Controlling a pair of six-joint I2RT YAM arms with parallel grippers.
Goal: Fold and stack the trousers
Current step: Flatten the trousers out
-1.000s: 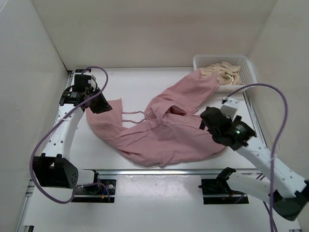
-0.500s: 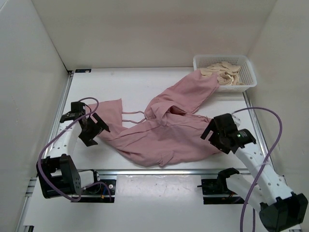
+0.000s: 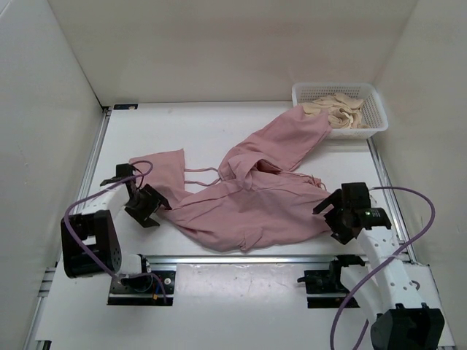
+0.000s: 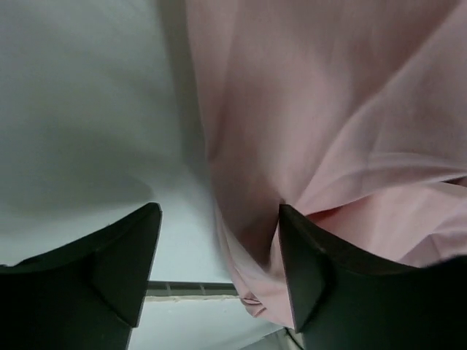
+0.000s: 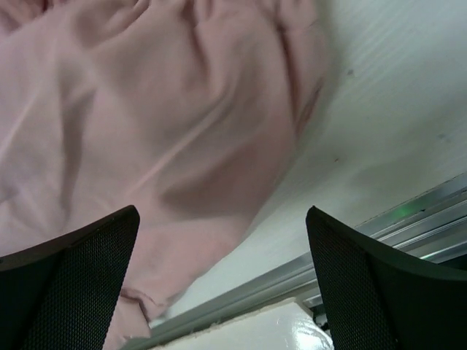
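Observation:
The trousers' bunched end point(image 3: 319, 200) point(image 5: 281, 120) lies below and outward, where bare table leaves finger room, so next I need to move my right gripper down and outward to close on it.
The dusty-pink trousers point(image 3: 248, 204) lie crumpled across the middle of the table, one leg reaching up to the white basket point(image 3: 379, 109). My left gripper point(image 3: 149, 211) sits low at the trousers' left edge, open. In the left wrist view the cloth's edge point(image 4: 328, 109) runs down between the open fingers point(image 4: 124, 270), which are not closed on it. My right gripper point(image 3: 332, 219) hovers open at the trousers' right end. In the right wrist view pink cloth point(image 5: 146, 109) lies below my right gripper point(image 5: 221, 215), nothing held.
The basket at the back right holds cream-coloured clothing point(image 3: 337, 109). An aluminium rail point(image 3: 241, 257) runs along the table's near edge just past the cloth. White walls close in the left, back and right sides.
The left gripper opened, let go of the trousers' left edge and drew back towards the near edge. That edge now lies flat. The right arm came down at the near right.

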